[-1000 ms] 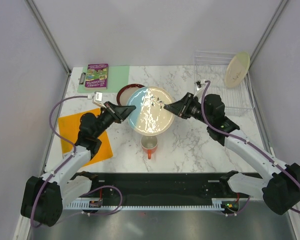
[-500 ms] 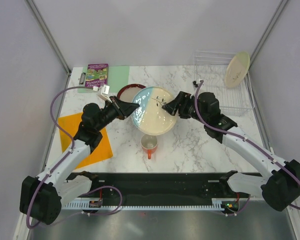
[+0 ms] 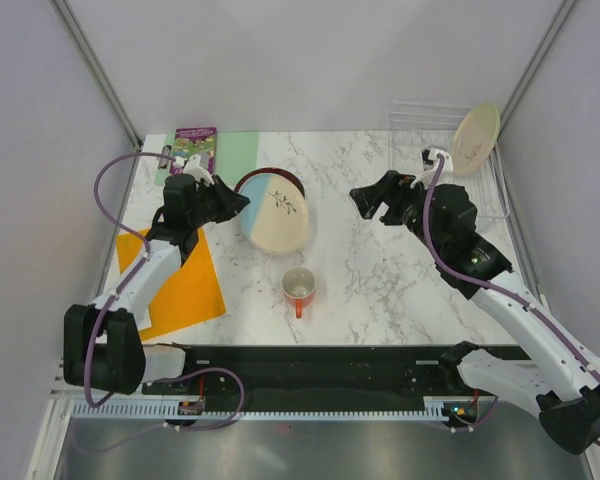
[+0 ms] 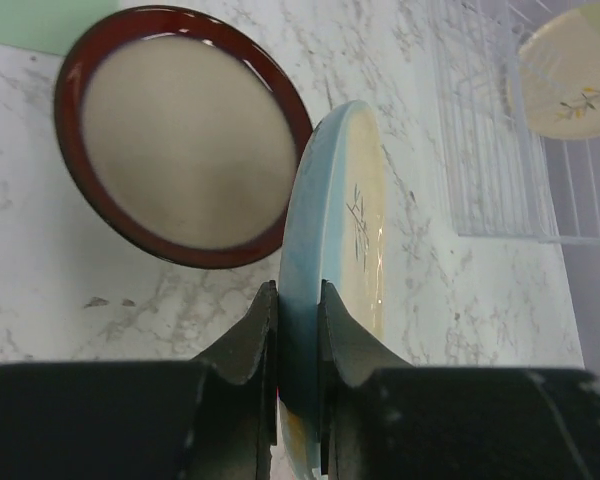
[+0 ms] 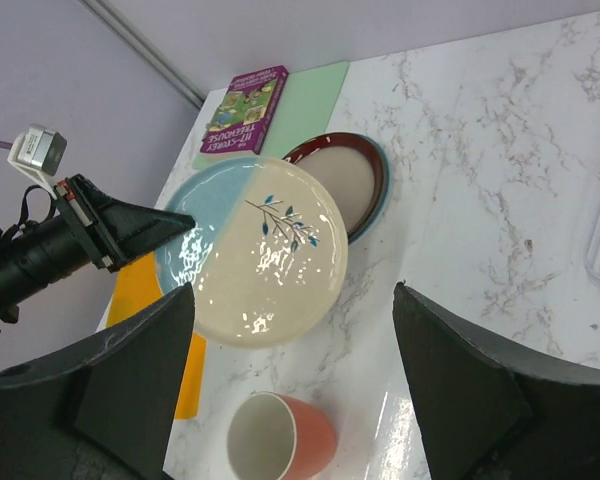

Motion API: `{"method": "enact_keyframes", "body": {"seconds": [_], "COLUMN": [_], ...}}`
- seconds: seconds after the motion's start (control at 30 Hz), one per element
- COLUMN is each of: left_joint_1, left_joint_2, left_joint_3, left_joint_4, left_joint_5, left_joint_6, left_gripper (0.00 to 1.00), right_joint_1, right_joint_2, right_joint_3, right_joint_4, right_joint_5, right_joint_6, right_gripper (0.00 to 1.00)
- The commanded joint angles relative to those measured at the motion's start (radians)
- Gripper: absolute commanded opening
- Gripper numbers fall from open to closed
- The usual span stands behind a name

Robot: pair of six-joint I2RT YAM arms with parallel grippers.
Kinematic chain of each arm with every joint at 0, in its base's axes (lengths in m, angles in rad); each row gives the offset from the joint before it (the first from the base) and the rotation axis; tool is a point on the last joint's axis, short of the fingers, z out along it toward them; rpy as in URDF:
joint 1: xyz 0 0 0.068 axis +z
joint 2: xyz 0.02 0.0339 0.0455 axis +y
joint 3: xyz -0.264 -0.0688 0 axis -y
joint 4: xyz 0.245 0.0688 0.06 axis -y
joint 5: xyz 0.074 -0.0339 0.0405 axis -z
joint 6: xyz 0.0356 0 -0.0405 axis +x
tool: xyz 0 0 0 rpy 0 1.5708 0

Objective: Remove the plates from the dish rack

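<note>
I should move my left gripper outward, tilt its plate level and lower it onto the maroon-rimmed plate to let go of it, because that one lies flat and empty.
My left gripper is shut on the blue rim of a cream-and-blue plate with a small sprig, which it holds tilted, face up, in the air above the table. The left wrist view shows that plate pinched edge-on in the gripper. A maroon-rimmed plate with a tan centre lies flat behind it. My right gripper is open and holds nothing, well to the right of the held plate. The wire dish rack at the back right holds a pale yellow plate leaning upright.
An orange-red mug stands upright in front of the held plate. An orange mat lies at the left, under the left arm. A green mat with a purple book on it lies at the back left.
My right gripper opened, let go of the sprig plate and drew back to the right. My left gripper carried the plate leftward and tilted it in the air near the maroon plate.
</note>
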Motion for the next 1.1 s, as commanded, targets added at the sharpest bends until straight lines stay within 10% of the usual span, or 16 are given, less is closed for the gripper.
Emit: {"method": "enact_keyframes", "body": {"seconds": [0.0, 0.4, 1.07], "left_joint_1": [0.112, 0.227, 0.264], "left_joint_2": [0.098, 0.439, 0.736], "left_joint_3": [0.131, 0.228, 0.343], "left_joint_4": [0.183, 0.523, 0.689], "left_joint_5": [0.163, 0.410, 0.406], "left_joint_6": [-0.071, -0.381, -0.501], "left_gripper": [0.02, 0.02, 0.02], "right_joint_1": [0.000, -0.005, -0.066], "right_joint_2": [-0.018, 0.073, 0.219], "right_joint_3": [0.006, -0.044, -0.037], "right_joint_4": [-0.055, -0.043, -0.009], "right_joint_5": [0.062, 0.064, 0.032], "right_joint_6": [-0.062, -0.100, -0.168], "right_gripper": [0.87, 0.87, 0.87]}}
